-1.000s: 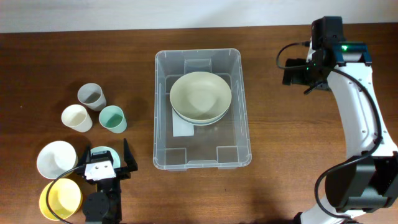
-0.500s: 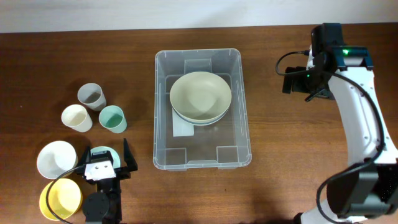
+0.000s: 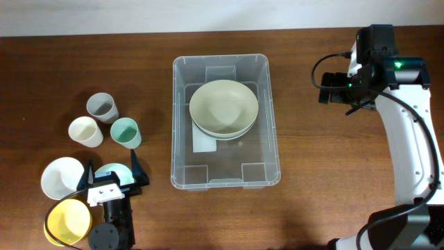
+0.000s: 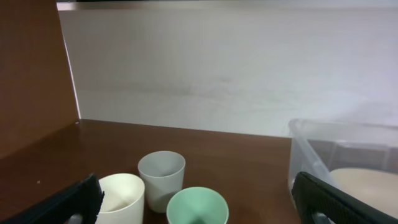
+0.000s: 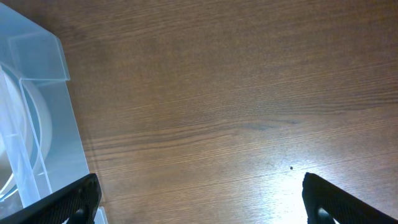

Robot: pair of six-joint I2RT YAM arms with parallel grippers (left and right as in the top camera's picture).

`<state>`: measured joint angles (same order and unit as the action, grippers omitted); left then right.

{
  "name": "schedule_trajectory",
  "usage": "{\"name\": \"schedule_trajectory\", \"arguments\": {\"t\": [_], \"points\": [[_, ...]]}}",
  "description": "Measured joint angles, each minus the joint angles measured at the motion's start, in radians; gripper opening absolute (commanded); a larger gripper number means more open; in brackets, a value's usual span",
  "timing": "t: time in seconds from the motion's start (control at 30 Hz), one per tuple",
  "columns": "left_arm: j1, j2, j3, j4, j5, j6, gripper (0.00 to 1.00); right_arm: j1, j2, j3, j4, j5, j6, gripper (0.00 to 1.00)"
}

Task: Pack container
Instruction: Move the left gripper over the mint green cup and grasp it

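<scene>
My left gripper will move up and outward next, tilt downward and go down onto the green cup's container-side rim (image 3: 137, 129) (image 4: 226, 208), because the bare wood there leaves room for my fingers.
The clear plastic container (image 3: 272, 132) stands mid-table and holds stacked pale green bowls (image 3: 223, 107) over its white label. My left gripper (image 3: 111, 178) is open and empty, high above a mint bowl (image 3: 111, 169) at the front left. In the left wrist view the open left gripper (image 4: 199, 213) frames a cream cup (image 4: 121, 198), a grey cup (image 4: 161, 177) and a green cup (image 4: 197, 206), with the container (image 4: 311, 149) at the right. My right gripper (image 3: 330, 89) is open and empty above bare wood right of the container. In the right wrist view the open right gripper (image 5: 202, 202) has the container's corner (image 5: 37, 93) at the left.
Left of the container stand the grey cup (image 3: 102, 107), the cream cup (image 3: 85, 131) and the green cup (image 3: 125, 132). A white bowl (image 3: 62, 178) and a yellow bowl (image 3: 67, 221) sit at the front left corner beside my left arm.
My left gripper has risen a little above the mint bowl. My right arm has risen a little, staying about as far from the container. Both stay open.
</scene>
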<state>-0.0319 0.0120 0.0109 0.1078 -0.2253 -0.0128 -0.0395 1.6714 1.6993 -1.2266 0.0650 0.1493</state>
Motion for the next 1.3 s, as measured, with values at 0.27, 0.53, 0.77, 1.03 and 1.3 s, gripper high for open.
{"name": "schedule_trajectory", "arguments": {"t": [0.27, 0.53, 0.77, 1.03, 1.3], "points": [[0.0, 0.139, 0.186, -0.254, -0.016, -0.061, 0.99, 0.0, 0.0, 0.0, 0.003, -0.003, -0.004, 0.99], [0.0, 0.76, 0.674, -0.412, -0.037, -0.068, 0.99, 0.0, -0.001, -0.002, 0.0, -0.003, -0.005, 0.99], [0.0, 1.273, 1.074, -0.71, 0.09, -0.071, 0.99, 0.0, -0.001, -0.002, 0.001, -0.003, -0.008, 0.99], [0.009, 1.567, 1.136, -0.72, 0.185, -0.071, 0.99, 0.0, -0.001, -0.002, 0.0, -0.003, -0.015, 0.99], [0.012, 1.632, 1.136, -0.757, 0.193, -0.071, 0.99, 0.0, -0.001, -0.002, 0.0, -0.003, -0.019, 0.99]]}}
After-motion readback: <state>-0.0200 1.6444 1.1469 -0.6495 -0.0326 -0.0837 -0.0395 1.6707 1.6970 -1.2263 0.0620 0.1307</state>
